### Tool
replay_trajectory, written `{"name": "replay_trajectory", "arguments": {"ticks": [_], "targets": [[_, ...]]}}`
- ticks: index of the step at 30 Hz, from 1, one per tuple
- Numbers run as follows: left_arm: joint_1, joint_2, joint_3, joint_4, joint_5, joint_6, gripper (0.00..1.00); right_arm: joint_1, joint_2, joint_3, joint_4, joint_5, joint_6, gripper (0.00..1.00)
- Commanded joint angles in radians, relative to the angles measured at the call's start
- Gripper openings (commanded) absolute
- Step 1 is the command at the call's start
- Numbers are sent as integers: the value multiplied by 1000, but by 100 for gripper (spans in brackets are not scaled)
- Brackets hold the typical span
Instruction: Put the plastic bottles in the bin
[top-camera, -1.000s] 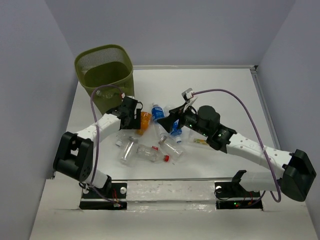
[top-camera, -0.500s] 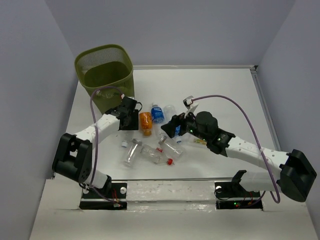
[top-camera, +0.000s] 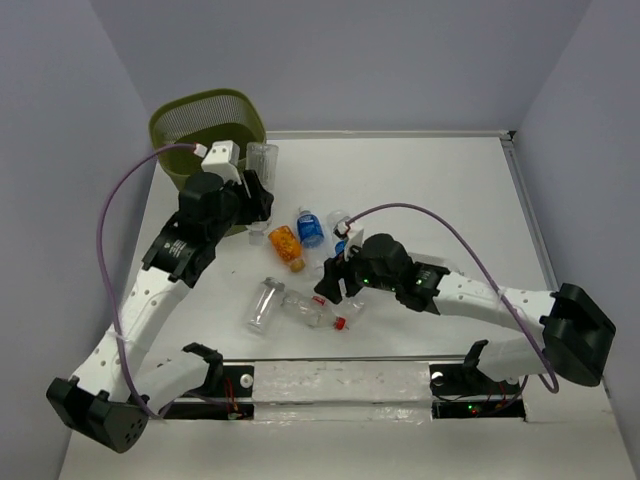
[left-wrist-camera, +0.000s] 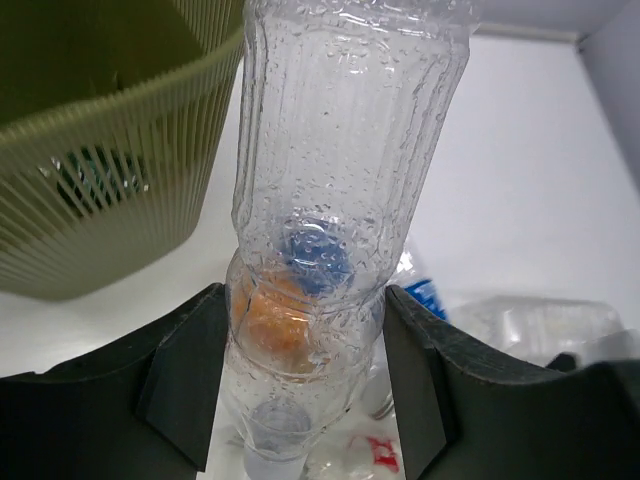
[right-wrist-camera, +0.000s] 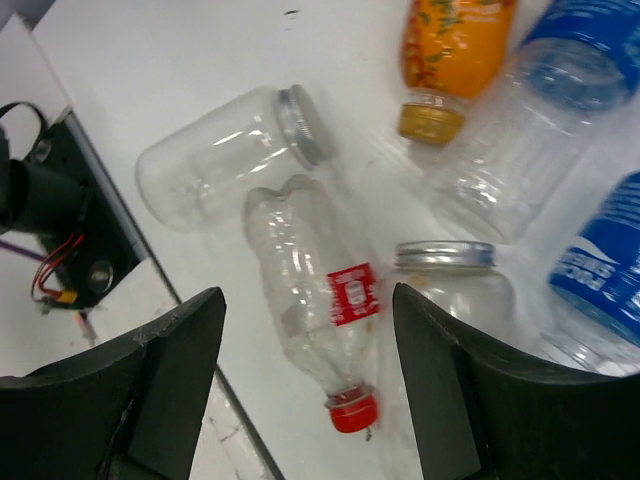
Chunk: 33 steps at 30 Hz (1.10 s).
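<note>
The clear bottle is still hanging outside the mesh side of the bin, so my left gripper will next go up and carry it outward over the bin's opening (top-camera: 207, 119) (left-wrist-camera: 90, 48) to let it go.
My left gripper (top-camera: 257, 188) is raised beside the olive-green mesh bin (top-camera: 175, 125) and shut on a clear unlabelled plastic bottle (top-camera: 262, 158). In the left wrist view the bottle (left-wrist-camera: 340, 150) stands pinched between both fingers (left-wrist-camera: 190, 380), with the bin's wall (left-wrist-camera: 100, 190) to its left. My right gripper (top-camera: 332, 285) is open and empty. In the right wrist view it (right-wrist-camera: 305, 390) hovers over a clear bottle with a red cap and red label (right-wrist-camera: 310, 290). An orange-labelled bottle (top-camera: 285, 243) and a blue-labelled bottle (top-camera: 311, 228) lie mid-table.
Two clear jars with metal lids (right-wrist-camera: 225, 160) (right-wrist-camera: 450, 285) lie beside the red-capped bottle. Another blue-labelled bottle (right-wrist-camera: 595, 265) lies at the right of the pile. The table's near edge and the left arm's base (right-wrist-camera: 50, 210) are close by.
My left arm has lifted the clear bottle out of the pile and up towards the bin's rim. My right gripper has moved left and nearer, over the red-capped bottle.
</note>
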Motion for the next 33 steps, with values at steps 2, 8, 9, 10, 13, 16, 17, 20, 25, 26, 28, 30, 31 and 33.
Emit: {"name": "replay_trajectory", "arguments": {"ticks": [2, 8, 9, 10, 13, 16, 17, 20, 25, 26, 28, 30, 31, 33], "targets": [[-1, -40, 159, 153, -21, -20, 59, 112, 78, 117, -48, -66, -93, 73], [40, 52, 294, 270, -210, -22, 60, 159, 204, 216, -157, -29, -173, 85], [52, 66, 311, 279, -227, -21, 60, 159, 204, 217, -169, -27, -185, 85], [71, 81, 343, 294, -238, -22, 61, 168, 230, 239, -189, -20, -190, 85], [165, 141, 380, 317, -239, -37, 62, 177, 270, 278, -217, 2, -213, 83], [238, 201, 414, 346, -248, -50, 63, 186, 308, 293, -240, 16, -222, 83], [247, 230, 419, 380, -268, -47, 63, 186, 321, 299, -244, 16, -224, 83], [281, 287, 451, 403, -279, -34, 64, 195, 331, 303, -254, 22, -230, 83], [315, 428, 522, 377, -262, -19, 81, 195, 354, 310, -266, 32, -235, 81], [315, 434, 502, 373, -256, -24, 99, 195, 364, 313, -267, 37, -236, 80], [315, 422, 467, 382, -215, -42, 99, 195, 374, 318, -267, 42, -235, 79], [315, 389, 431, 388, -171, -69, 99, 195, 385, 322, -267, 46, -235, 77], [313, 373, 393, 390, -119, -79, 99, 205, 394, 327, -267, 52, -233, 74], [313, 314, 346, 388, -63, -108, 99, 205, 404, 330, -267, 52, -230, 75]]}}
